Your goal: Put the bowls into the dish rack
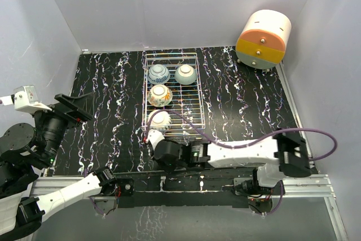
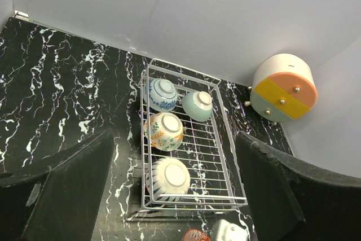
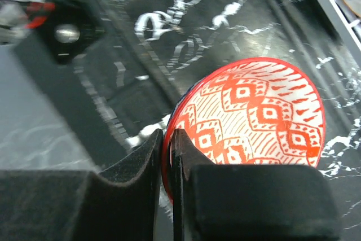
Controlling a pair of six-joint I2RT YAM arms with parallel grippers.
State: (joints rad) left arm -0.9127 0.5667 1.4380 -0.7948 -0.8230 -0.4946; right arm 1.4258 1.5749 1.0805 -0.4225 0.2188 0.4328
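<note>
My right gripper should next move the bowl outward and to the right in the top view and let it go on the rack's bare wires, because these wires are outward of the gripper.
The dish rack (image 1: 193, 112) stands at mid-table with several bowls upside down in it: blue-white (image 1: 158, 74), mint (image 1: 185, 74), leafy (image 1: 160, 95) and a pale one (image 1: 160, 119). The left wrist view looks down on the rack (image 2: 225, 162) and the same bowls: blue-white (image 2: 161, 94), mint (image 2: 198, 105), leafy (image 2: 164, 131), pale (image 2: 168, 179). My right gripper (image 3: 167, 156) is shut on the rim of the red patterned bowl (image 3: 254, 117), just before the rack's near end (image 1: 152, 137). My left gripper (image 1: 76, 108) hangs open and empty, high at the left.
A cream-and-orange cylindrical drawer unit (image 1: 263, 39) stands at the back right corner. Grey walls close in the black marbled table (image 1: 107, 94) on three sides. The right arm (image 1: 242, 152) lies across the near edge in front of the rack.
</note>
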